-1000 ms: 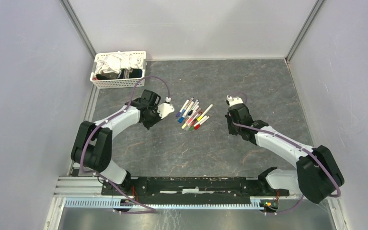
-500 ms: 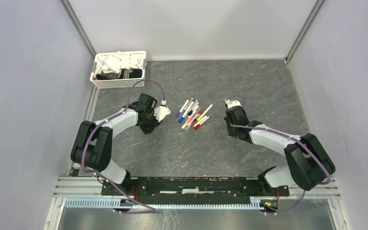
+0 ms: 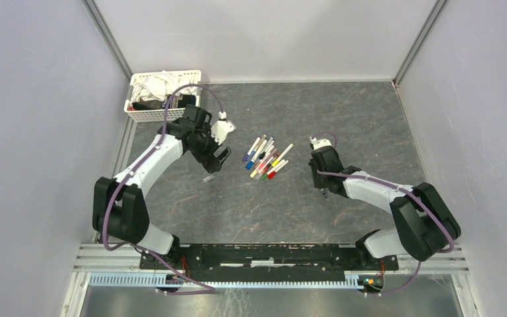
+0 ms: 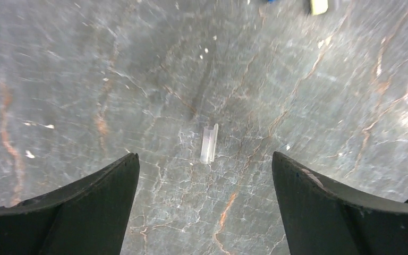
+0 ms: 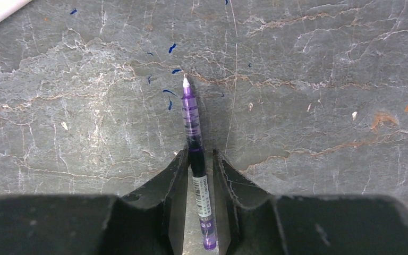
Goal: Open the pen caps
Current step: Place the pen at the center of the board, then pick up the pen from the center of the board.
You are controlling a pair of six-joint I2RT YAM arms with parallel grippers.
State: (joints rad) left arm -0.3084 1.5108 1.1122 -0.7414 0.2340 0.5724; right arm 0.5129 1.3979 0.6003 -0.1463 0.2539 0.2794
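Next, my left gripper will go to the right in the top view and lower to the nearest capped pen (image 3: 246, 157), since its open fingers are still empty.
A small clear pen cap (image 4: 209, 143) lies alone on the table, and the top view shows this cap (image 3: 209, 178) just in front of my left gripper (image 3: 216, 158). Seen from the wrist, the left gripper (image 4: 205, 155) hovers over it, jaws wide open and empty. A purple pen (image 5: 194, 133) with its bare white tip (image 5: 185, 82) pointing away lies between the fingers of my right gripper (image 5: 200, 152). Those jaws stand slightly apart, with a gap beside the barrel. The right gripper (image 3: 321, 191) is low over the table. Several capped pens (image 3: 267, 158) lie clustered mid-table.
A white slatted basket (image 3: 162, 99) with cloths stands at the back left, close behind the left arm. Small blue ink marks (image 5: 171, 50) dot the table beyond the purple pen's tip. Walls enclose the table on three sides.
The left gripper has opened wide and swung back and up, leaving the clear cap on the table. The right jaws have loosened around the purple pen.
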